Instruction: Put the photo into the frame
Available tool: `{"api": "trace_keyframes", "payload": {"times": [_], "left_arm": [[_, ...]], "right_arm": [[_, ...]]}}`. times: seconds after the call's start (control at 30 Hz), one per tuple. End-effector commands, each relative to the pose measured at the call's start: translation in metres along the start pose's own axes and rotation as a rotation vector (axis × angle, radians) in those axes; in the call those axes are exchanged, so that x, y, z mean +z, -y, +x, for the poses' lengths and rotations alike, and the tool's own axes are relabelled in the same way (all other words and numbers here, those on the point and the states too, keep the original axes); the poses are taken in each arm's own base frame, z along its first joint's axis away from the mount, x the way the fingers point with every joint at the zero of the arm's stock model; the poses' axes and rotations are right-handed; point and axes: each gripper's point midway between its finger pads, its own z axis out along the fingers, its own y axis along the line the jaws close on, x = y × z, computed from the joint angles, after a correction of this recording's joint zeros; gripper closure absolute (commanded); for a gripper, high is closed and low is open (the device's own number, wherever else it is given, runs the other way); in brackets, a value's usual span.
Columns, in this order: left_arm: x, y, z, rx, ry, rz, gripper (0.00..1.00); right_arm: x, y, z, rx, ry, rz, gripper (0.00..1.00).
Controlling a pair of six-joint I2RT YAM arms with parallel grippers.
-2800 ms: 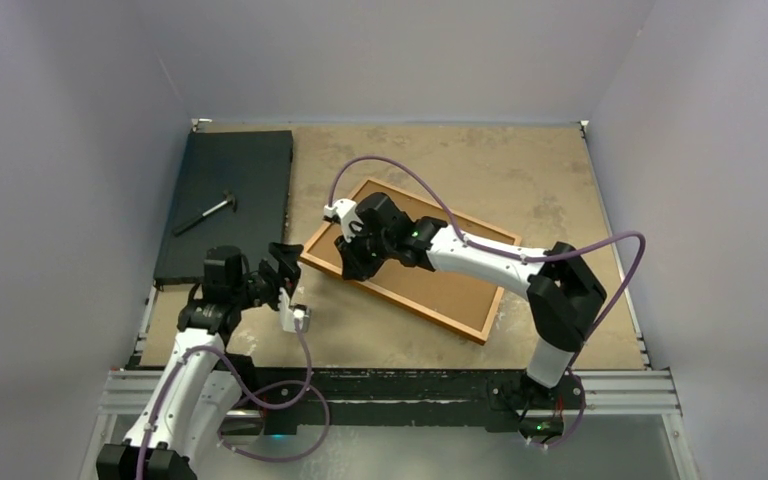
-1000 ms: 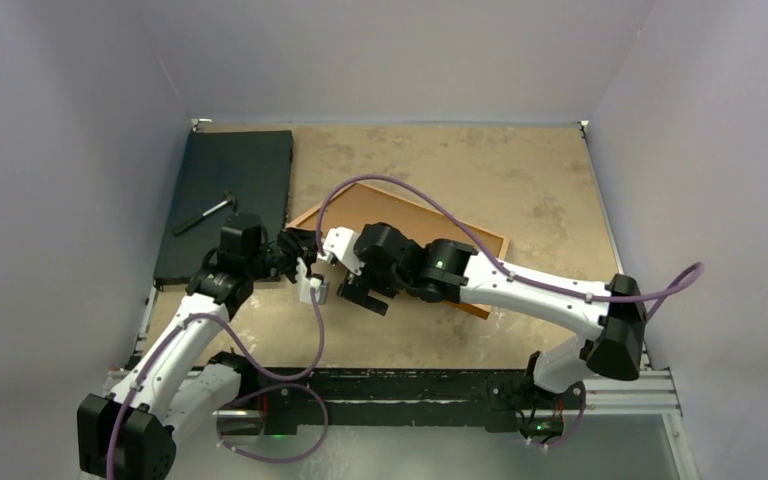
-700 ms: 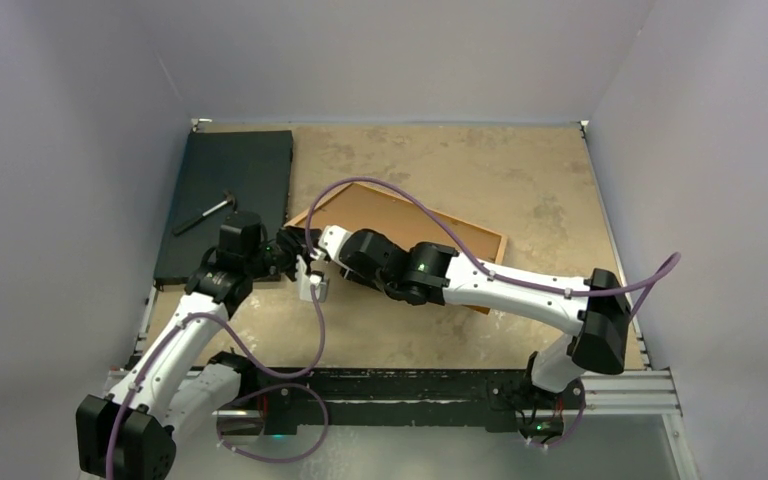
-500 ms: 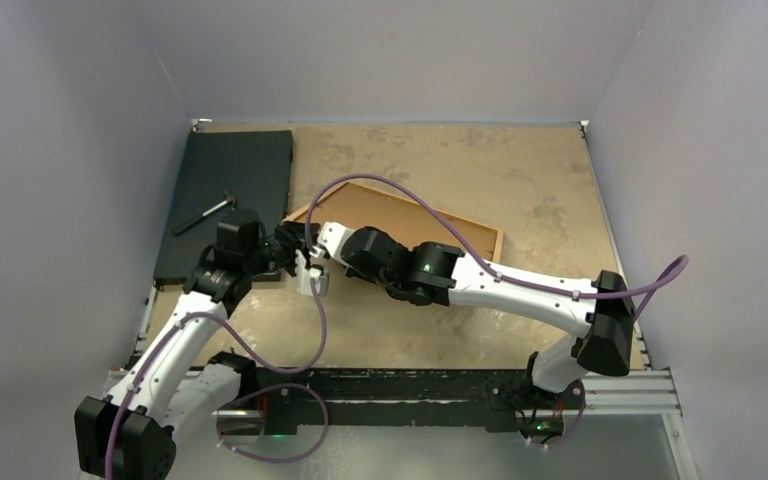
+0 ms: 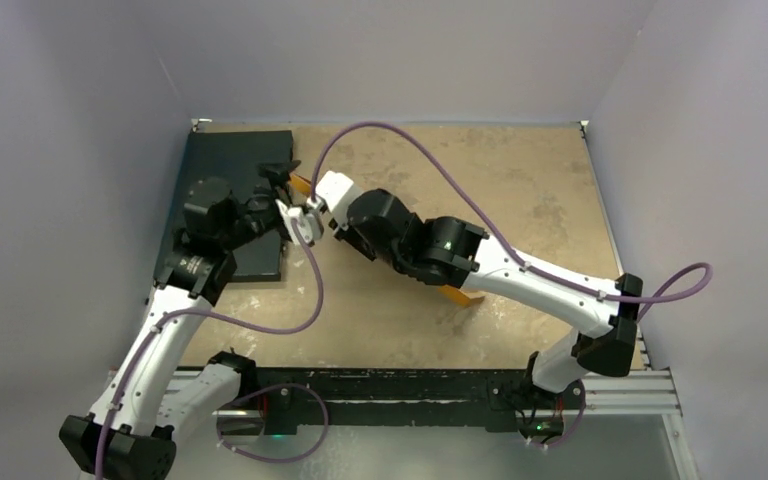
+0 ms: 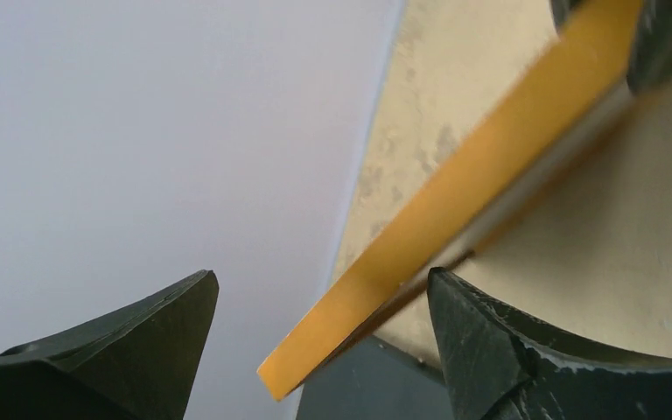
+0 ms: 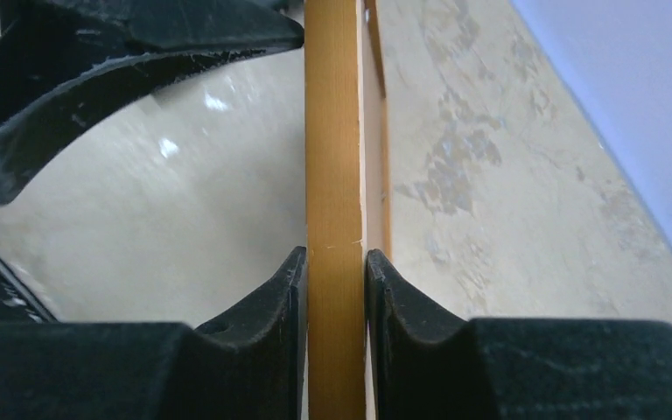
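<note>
I need to move my right gripper to the right in the top view next and down over the bare tabletop. The frame [image 5: 460,296] is standing on edge, and I should let go of it flat.
The frame [image 5: 460,296] stands up on its long edge across the table, mostly hidden under my right arm in the top view; only its orange ends show. My right gripper [image 7: 334,255] is shut on the frame's [image 7: 332,131] narrow wooden edge, one finger on each face. My left gripper [image 6: 319,278] is open, its fingers near the frame's [image 6: 490,149] far-left corner without touching it. Seen from above, the left gripper [image 5: 285,180] is beside that corner, over the mat's right edge. The photo is out of view.
A dark grey-black mat [image 5: 220,165] lies at the back left of the tan table [image 5: 520,180], partly under my left arm. Pale walls close in the left, back and right sides. Purple cables loop over both arms.
The right gripper shut on the frame's edge and raised it from lying flat onto its edge. The left gripper let go of the frame's corner, rose, and moved back toward the mat.
</note>
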Motion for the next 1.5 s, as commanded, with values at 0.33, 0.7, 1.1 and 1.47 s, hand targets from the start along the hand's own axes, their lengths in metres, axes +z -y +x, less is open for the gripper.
{"api": "trace_keyframes", "payload": {"times": [0.33,0.7,1.1,1.47], "left_arm": [[-0.017,-0.095,-0.017,-0.533,-0.079,-0.225,0.07],[0.009,0.009,0.087,-0.599,-0.431,0.056,0.1],[0.028,0.131,0.159,-0.798,-0.662,0.254,0.25],[0.038,0.155,0.165,-0.899,-0.667,0.277,0.26]], "right_arm": [[0.029,0.136,-0.02,0.502,0.171,-0.02,1.0],[0.041,0.19,0.09,0.776,0.136,0.088,1.0],[0.055,0.165,0.195,1.062,0.129,0.124,1.0],[0.064,0.163,0.248,1.102,0.096,0.229,1.0]]}}
